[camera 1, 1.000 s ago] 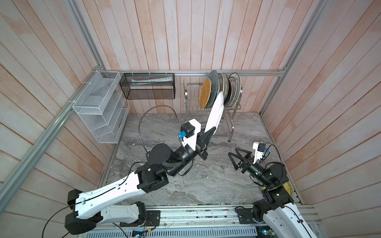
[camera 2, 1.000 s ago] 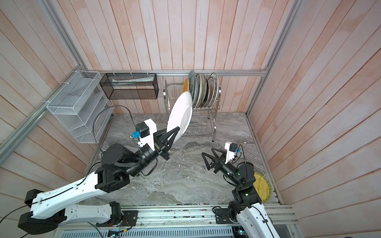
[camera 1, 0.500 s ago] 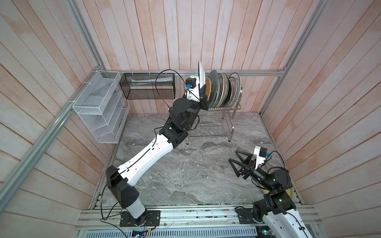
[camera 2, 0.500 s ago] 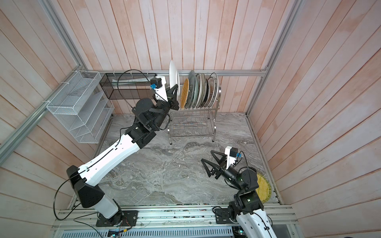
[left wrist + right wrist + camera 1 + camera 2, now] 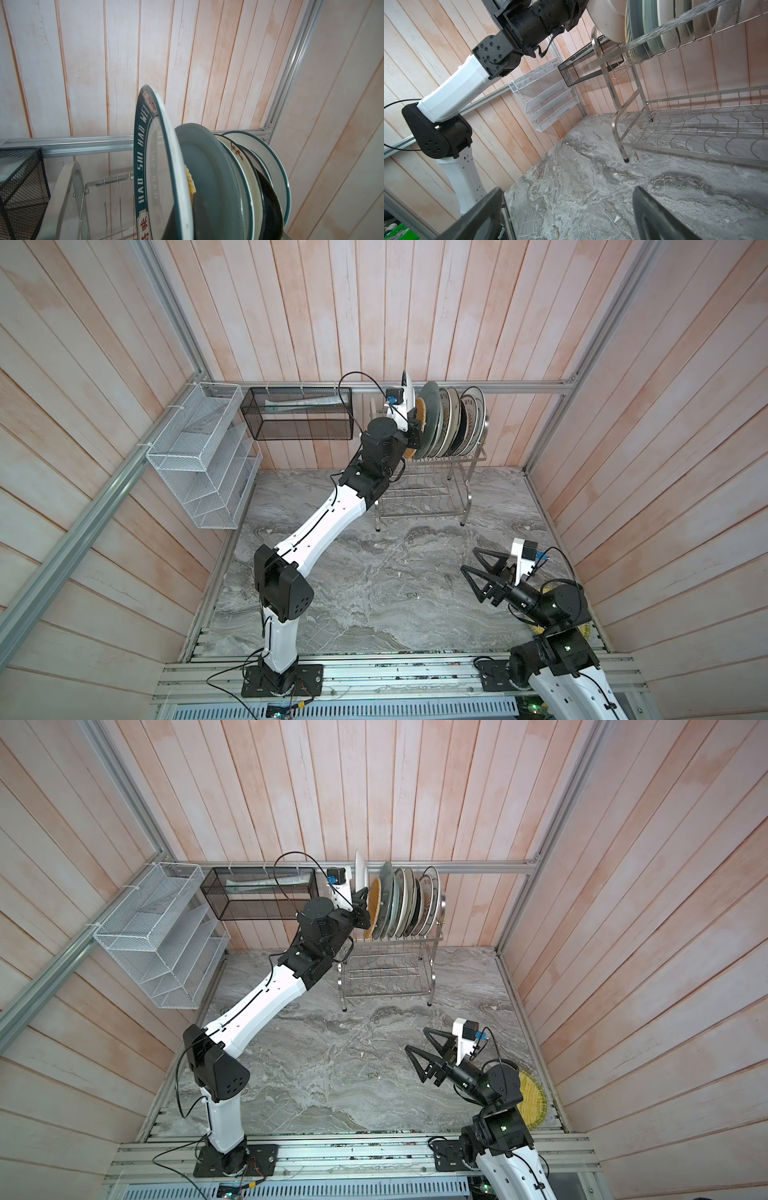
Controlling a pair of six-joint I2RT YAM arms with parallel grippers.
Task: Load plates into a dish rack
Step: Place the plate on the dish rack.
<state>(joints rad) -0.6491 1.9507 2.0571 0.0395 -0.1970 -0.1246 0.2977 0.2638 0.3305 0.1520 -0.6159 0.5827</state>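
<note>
I will next bring my left gripper down toward the dish rack's top shelf (image 5: 360,934) beside the woven orange plate, then release, as the white plate's top is still above its neighbour's.
The steel dish rack (image 5: 420,515) (image 5: 386,994) stands against the back wall, and several plates (image 5: 451,423) (image 5: 405,903) stand upright in its top tier. My left gripper (image 5: 412,430) (image 5: 362,912) (image 5: 185,225) is shut on the lower rim of a white plate with a teal lettered band (image 5: 408,393) (image 5: 360,873) (image 5: 158,166). That plate is upright at the left end of the row, beside a woven orange plate (image 5: 375,903). Whether it rests in a slot is hidden. My right gripper (image 5: 473,569) (image 5: 417,1040) (image 5: 566,190) is open and holds nothing, low over the marble at the front right. A woven yellow plate (image 5: 531,1100) lies under the right arm.
A black mesh basket (image 5: 299,416) and a white mesh organiser (image 5: 203,460) hang on the walls to the left of the rack. The rack's lower tier (image 5: 685,133) holds nothing. Wooden walls close in three sides.
My left arm swung the white plate up from mid-table to the left end of the rack's top tier and has since moved it a little to the right. The right arm drew back slightly.
</note>
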